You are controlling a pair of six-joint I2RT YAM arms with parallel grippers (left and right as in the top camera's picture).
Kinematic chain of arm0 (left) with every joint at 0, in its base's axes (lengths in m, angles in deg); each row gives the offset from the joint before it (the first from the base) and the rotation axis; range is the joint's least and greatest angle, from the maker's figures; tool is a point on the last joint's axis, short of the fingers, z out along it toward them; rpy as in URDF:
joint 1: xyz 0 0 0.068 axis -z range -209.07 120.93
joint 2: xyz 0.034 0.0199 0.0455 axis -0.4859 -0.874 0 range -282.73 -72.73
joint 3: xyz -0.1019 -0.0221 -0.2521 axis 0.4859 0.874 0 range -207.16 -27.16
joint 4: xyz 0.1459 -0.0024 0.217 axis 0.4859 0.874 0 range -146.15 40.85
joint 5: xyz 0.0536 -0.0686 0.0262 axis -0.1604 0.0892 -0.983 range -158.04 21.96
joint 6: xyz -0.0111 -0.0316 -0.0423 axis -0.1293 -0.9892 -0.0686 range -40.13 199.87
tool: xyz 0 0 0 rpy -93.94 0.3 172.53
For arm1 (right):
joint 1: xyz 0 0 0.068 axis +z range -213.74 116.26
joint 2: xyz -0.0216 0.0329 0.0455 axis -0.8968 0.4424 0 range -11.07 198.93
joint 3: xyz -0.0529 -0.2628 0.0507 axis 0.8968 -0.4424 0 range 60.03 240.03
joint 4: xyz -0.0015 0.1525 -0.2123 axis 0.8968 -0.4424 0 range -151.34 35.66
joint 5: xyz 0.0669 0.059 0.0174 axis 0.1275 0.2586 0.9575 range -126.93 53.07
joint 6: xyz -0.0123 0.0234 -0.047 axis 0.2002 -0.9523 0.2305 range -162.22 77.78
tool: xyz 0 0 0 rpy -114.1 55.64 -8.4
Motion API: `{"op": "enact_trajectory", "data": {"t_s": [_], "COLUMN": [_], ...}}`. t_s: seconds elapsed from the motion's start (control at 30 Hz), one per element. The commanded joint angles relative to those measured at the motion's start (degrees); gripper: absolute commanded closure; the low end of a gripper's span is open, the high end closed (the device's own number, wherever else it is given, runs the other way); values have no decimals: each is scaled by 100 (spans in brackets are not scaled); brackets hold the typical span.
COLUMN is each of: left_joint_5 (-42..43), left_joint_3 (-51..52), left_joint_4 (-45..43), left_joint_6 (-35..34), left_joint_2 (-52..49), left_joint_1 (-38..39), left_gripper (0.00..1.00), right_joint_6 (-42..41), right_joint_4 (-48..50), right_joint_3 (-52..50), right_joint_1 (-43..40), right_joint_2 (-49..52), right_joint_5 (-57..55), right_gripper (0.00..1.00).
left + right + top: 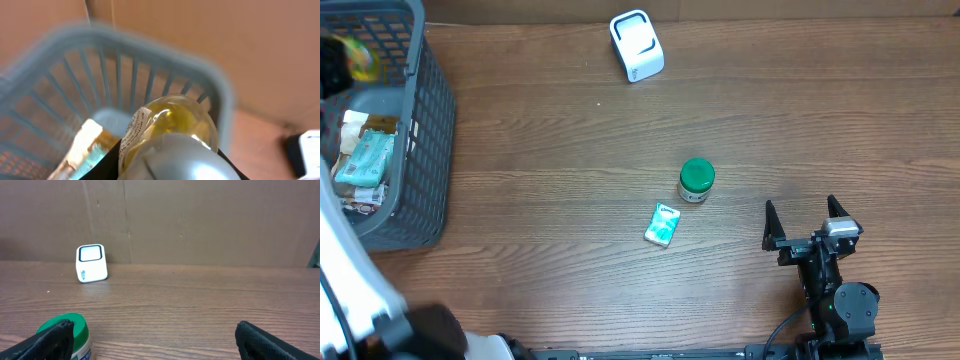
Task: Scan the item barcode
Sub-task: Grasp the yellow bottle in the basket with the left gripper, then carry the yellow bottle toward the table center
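Observation:
I need to move my left gripper to the right in the overhead view next, then down, to release the bottle (360, 55) on the bare tabletop beside the jar.
My left gripper (170, 167) is shut on a yellow bottle (172, 117) with a silver cap (175, 157) and holds it over the grey basket (150, 55). Its black jaws flank the bottle low in the left wrist view. A white printed label (134, 129) runs down the bottle's side; no barcode can be made out. From overhead the bottle (360, 55) shows as a yellow blur at the top left, above the basket (430, 120). The white scanner (636, 45) stands at the table's far edge, also in the right wrist view (91, 263). My right gripper (807, 222) is open and holds nothing.
A green-lidded jar (696, 180) and a teal packet (663, 224) lie mid-table; the jar (65, 330) sits by my right gripper's left finger. Several packets (365, 160) lie in the basket. A cardboard wall (200, 220) backs the table.

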Motion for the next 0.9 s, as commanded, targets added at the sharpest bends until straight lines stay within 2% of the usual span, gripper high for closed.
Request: {"op": "enact_trajectory", "data": {"t_s": [0.0, 0.17, 0.3, 0.43, 0.67, 0.87], "left_joint_5": [63, 83, 92, 85, 63, -382], "left_joint_3": [-151, -151, -151, -151, -101, 498], "left_joint_4": [-24, 173, 835, 1462, 2402, 2627], "left_joint_6": [-603, -868, -1189, -1191, -1189, -1263], "left_joint_2": [614, 1224, 1593, 1768, 1762, 1676], "left_joint_1": [42, 101, 289, 656, 1672, 2732], "left_gripper": [76, 78, 76, 76, 77, 77], "right_joint_6": [28, 28, 28, 28, 28, 28], "right_joint_4": [13, 13, 13, 13, 13, 13], "right_joint_3": [-55, -55, -55, -55, -55, -55], "right_joint_1": [15, 15, 15, 15, 15, 15], "right_joint_2": [-37, -37, -37, -37, -37, -37], "right_joint_5": [-57, -57, -57, -57, -57, -57], "right_gripper": [0, 0, 0, 0, 0, 0]}}
